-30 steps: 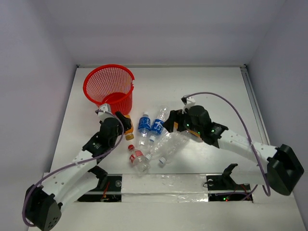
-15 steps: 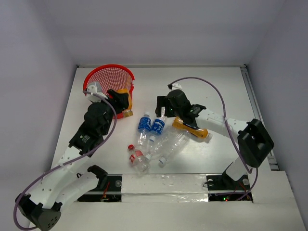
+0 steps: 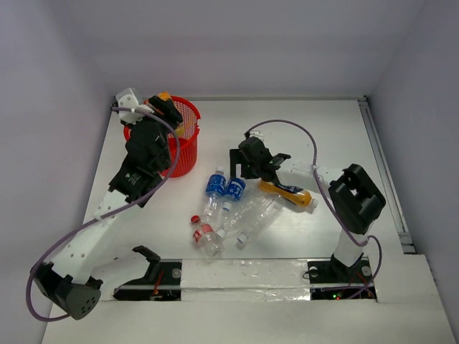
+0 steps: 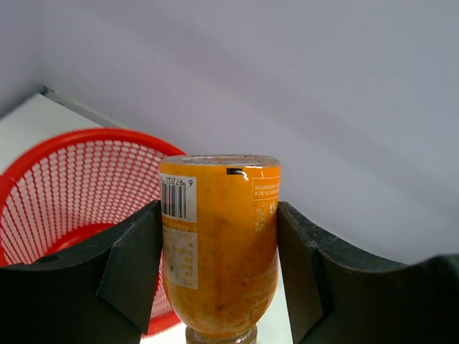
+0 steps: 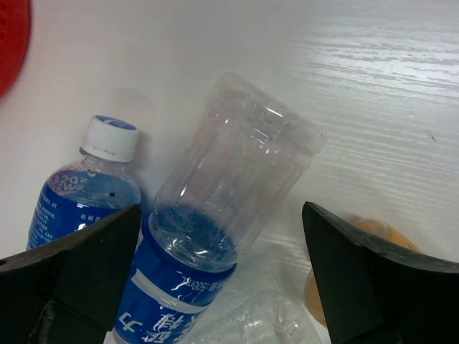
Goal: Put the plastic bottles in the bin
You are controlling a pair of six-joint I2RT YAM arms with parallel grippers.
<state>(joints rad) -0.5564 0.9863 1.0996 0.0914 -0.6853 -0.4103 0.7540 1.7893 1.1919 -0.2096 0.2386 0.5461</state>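
The bin's opening point(image 3: 187, 120) point(image 4: 90, 190) lies below my left gripper and to its left in the wrist view. The orange bottle goes that way next, then down, and gets released.
My left gripper point(image 3: 168, 111) is shut on an orange bottle point(image 3: 162, 97), held above the near rim of the red mesh bin point(image 3: 188, 107). In the left wrist view the orange bottle point(image 4: 219, 244) fills the gap between the fingers point(image 4: 133, 265), bin point(image 4: 64, 186) behind it. My right gripper point(image 3: 251, 161) hangs open over a clear blue-labelled bottle point(image 5: 222, 208), fingers either side and not touching it. A second blue-labelled bottle point(image 5: 86, 186) with a white cap lies beside it. Another orange bottle point(image 3: 287, 192) lies right of the right gripper.
Clear bottles point(image 3: 254, 215) and a red-capped, red-labelled bottle point(image 3: 203, 233) lie in a loose heap near the table's front middle. A raised rail point(image 3: 376, 150) runs along the table's right edge. Pale walls close in the back and sides.
My left arm has lifted the orange bottle from the table beside the bin up to its rim. The right gripper has swung back and left, off the other orange bottle, over the blue-labelled one.
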